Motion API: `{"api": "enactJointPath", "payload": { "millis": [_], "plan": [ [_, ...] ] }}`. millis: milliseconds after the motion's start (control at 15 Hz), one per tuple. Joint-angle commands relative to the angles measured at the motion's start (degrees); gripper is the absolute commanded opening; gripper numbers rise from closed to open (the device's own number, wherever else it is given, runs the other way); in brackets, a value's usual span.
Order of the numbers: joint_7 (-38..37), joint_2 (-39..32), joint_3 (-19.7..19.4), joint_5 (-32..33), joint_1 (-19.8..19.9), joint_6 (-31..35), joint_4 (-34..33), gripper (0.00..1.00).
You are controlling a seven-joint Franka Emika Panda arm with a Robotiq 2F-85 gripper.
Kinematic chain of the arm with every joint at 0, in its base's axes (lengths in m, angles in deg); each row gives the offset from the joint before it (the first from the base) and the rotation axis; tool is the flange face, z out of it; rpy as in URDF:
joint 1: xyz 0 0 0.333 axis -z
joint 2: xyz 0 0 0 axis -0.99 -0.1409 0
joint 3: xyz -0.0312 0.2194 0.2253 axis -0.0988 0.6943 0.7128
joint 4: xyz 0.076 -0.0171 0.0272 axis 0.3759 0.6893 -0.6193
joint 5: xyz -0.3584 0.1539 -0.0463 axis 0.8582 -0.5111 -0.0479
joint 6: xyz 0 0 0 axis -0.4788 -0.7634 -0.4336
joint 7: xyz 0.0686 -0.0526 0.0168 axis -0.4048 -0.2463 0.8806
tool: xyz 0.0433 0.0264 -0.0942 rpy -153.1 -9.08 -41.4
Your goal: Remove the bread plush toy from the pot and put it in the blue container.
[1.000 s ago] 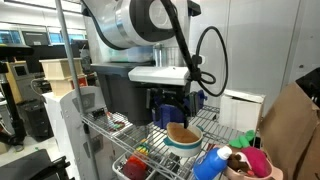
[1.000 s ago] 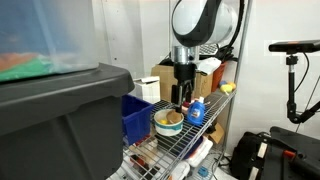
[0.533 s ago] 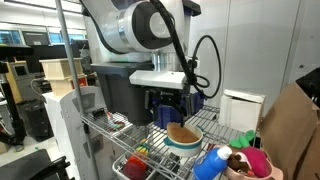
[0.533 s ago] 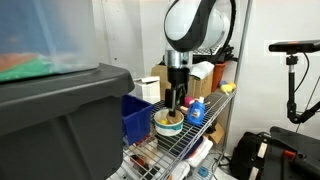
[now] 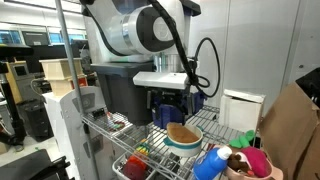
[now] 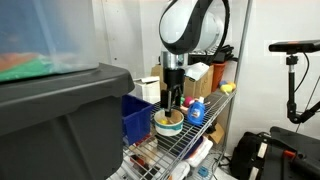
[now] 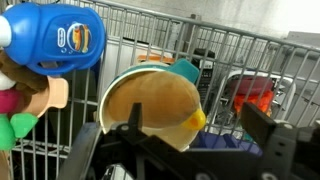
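Observation:
The gripper moves slightly toward the blue bottle next, then lowers into the pot onto the bread plush toy's edge (image 5: 180, 131).
The golden-brown bread plush toy (image 7: 150, 105) lies in the pale teal-white pot (image 7: 186, 73) on the wire shelf; it also shows in both exterior views (image 5: 182, 132) (image 6: 171, 118). My gripper (image 7: 195, 125) hangs open just above the pot, its fingers apart over the toy's edge, holding nothing; it shows in both exterior views (image 5: 172, 108) (image 6: 174, 102). The dark blue container (image 6: 134, 116) stands next to the pot, and shows behind the gripper in an exterior view (image 5: 197, 114). A blue patch (image 7: 215, 139) under the jaws may be it.
A blue bottle (image 7: 55, 38) (image 6: 196, 111) stands next to the pot. A pink bowl (image 5: 250, 162) and plush toys sit at the shelf end. Red and brown toys (image 7: 255, 97) lie on a lower wire shelf. A big dark grey tote (image 6: 55, 120) fills the foreground.
The arm has shifted a little toward the blue container and stays just above the pot. The toy has not moved.

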Motion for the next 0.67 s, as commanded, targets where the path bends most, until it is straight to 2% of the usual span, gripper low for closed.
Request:
{"api": "enactJointPath", "payload": {
  "millis": [0, 467, 600],
  "plan": [
    [0.98, -1.48, 0.42, 1.0, 1.04, 0.48, -2.08, 1.0],
    [0.68, -2.68, 0.02, 1.53, 1.08, 0.99, -1.89, 1.0],
    [0.63, -3.35, -0.21, 1.54, 1.33, 0.62, -2.44, 0.91]
  ]
}}
